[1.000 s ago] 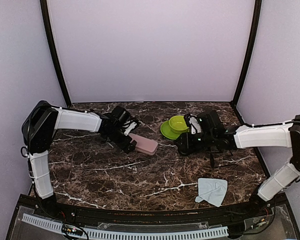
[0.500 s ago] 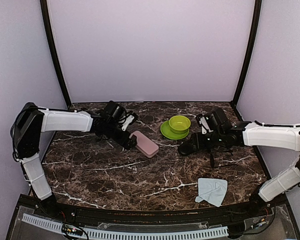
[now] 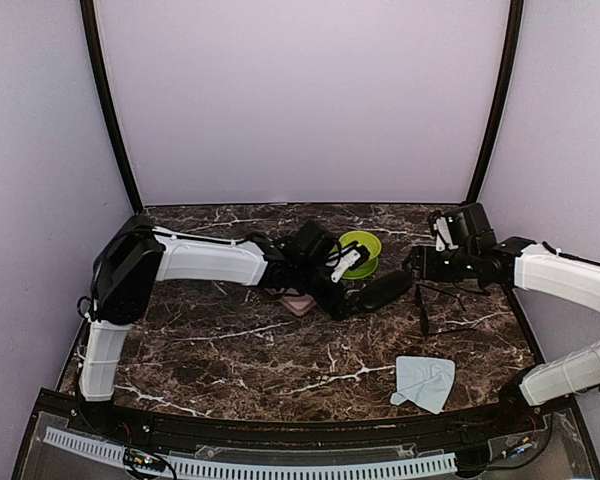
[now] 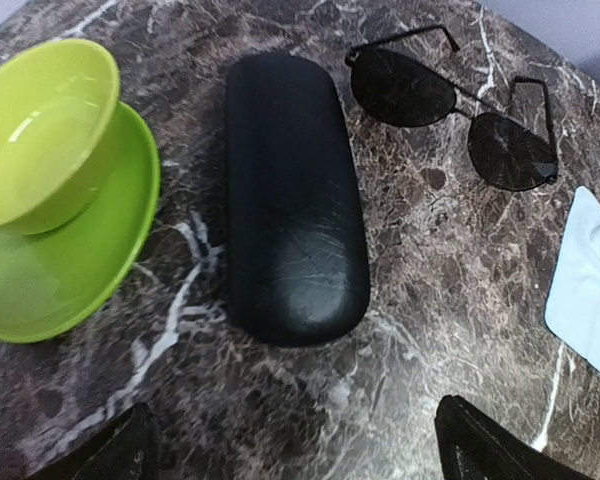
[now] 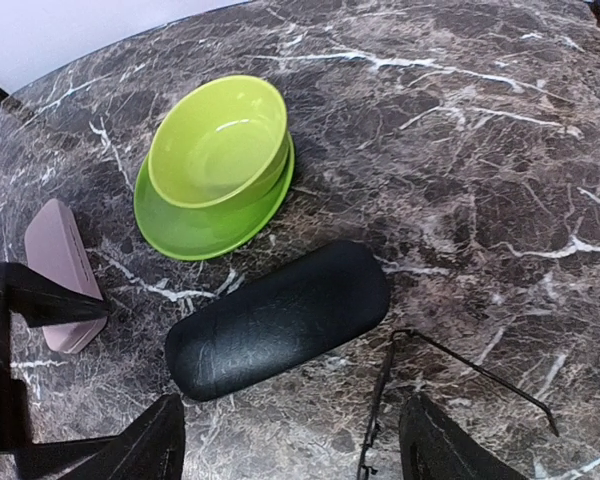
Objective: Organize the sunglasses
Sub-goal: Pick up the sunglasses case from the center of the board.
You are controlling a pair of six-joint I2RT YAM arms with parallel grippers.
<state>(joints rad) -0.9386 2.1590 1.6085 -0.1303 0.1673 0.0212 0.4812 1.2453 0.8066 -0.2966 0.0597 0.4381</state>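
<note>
My left gripper moves down and toward the right in the top view next, over the black case's near end [image 3: 367,301] [image 4: 298,300], because the open fingers stop short of it.
A pair of sunglasses [image 4: 450,110] with a thin black wire frame lies open on the marble, right of the closed black oval case [image 4: 295,200]. My left gripper [image 4: 295,455] hovers open just short of the case's near end, nothing between its fingers. In the top view the left gripper [image 3: 342,288] sits beside the black case [image 3: 382,291], and the sunglasses [image 3: 422,308] lie to its right. My right gripper [image 5: 295,450] is open and empty, back from the case [image 5: 280,315], with the sunglasses [image 5: 450,370] by its right finger. The right gripper [image 3: 418,263] is apart from the case.
A green bowl on a green plate [image 3: 360,247] stands behind the black case. The pink case [image 5: 60,275] lies left of it, partly under my left arm in the top view. A light blue cloth [image 3: 425,381] lies near the front right.
My left arm swung right from the pink case to the black case. My right gripper opened, let go of the black case and drew back to the right.
</note>
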